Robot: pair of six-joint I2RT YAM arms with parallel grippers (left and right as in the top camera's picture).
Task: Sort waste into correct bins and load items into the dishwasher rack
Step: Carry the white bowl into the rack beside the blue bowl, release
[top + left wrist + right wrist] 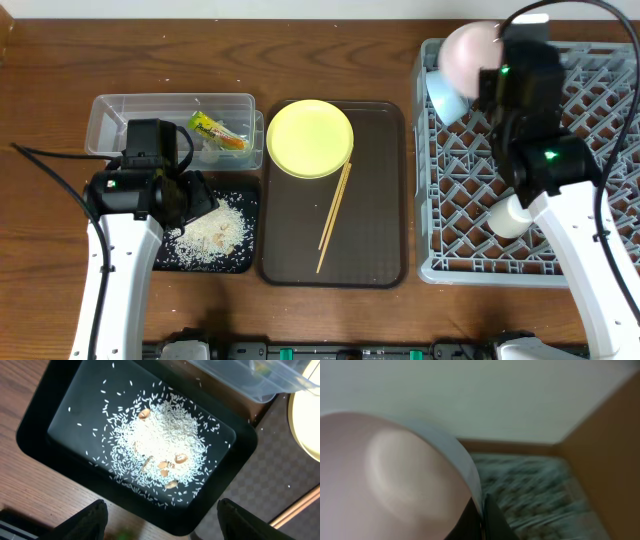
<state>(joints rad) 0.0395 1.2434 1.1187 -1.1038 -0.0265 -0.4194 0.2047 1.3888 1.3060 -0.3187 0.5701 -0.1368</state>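
Observation:
The rack slots beside the light blue bowl point(445, 98) are below my right gripper, so it will turn, lower to them and release the white bowl's rim next.
My right gripper point(490, 72) is shut on the rim of the pink bowl point(463, 50) and holds it tilted above the far left corner of the dishwasher rack point(450, 200). In the right wrist view the fingers point(482, 515) pinch the bowl's rim point(395, 485). The light blue bowl point(445, 98) and the white cup point(508, 217) are in the rack. My left gripper point(195, 195) is open and empty point(162, 516) over the black tray point(35, 435) that holds the rice point(160, 445). The snack wrapper point(215, 130) lies in the clear tub point(110, 125).
The yellow plate point(310, 138) and the chopsticks point(335, 215) lie on the brown serving tray point(375, 230) between the bins and the rack. In the left wrist view the tub's corner point(260, 380) and the plate's edge point(307, 425) show at the right.

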